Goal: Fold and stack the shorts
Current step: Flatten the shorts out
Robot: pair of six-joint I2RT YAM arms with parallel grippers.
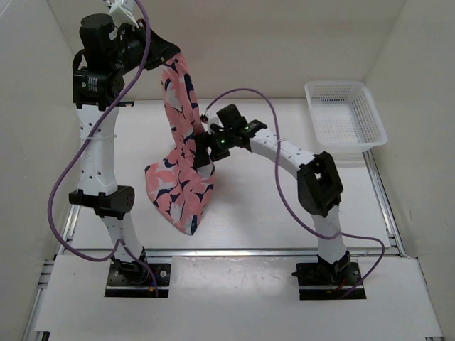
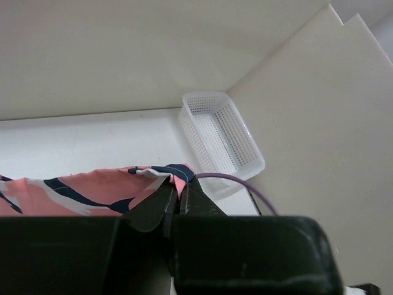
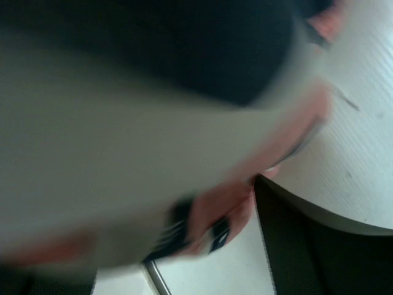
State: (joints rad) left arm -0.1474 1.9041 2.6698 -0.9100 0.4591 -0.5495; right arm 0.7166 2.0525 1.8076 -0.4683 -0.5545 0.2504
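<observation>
My left gripper holds the edge of the shorts (image 1: 179, 186), and they hang in a long drape, so it should next move down and back toward the metal bar and let go of the edge on the near tabletop.
The coral-pink shorts (image 1: 179, 186) with navy-and-white shapes hang in a long drape from my left gripper (image 1: 169, 62). That gripper is raised high at the back left and is shut on their top edge (image 2: 166, 174). The wide lower part of the shorts hangs near the table at centre left. My right gripper (image 1: 202, 150) is at mid-height, right against the right edge of the hanging fabric. The right wrist view is motion-blurred. It shows pink fabric (image 3: 245, 206) beside one dark finger (image 3: 313, 246) that stands far to the side, so the jaws look open.
A white plastic mesh basket (image 1: 344, 114) stands at the back right of the table; it also shows in the left wrist view (image 2: 221, 132). White walls enclose the table on three sides. A metal rail (image 1: 270, 251) runs along the front edge.
</observation>
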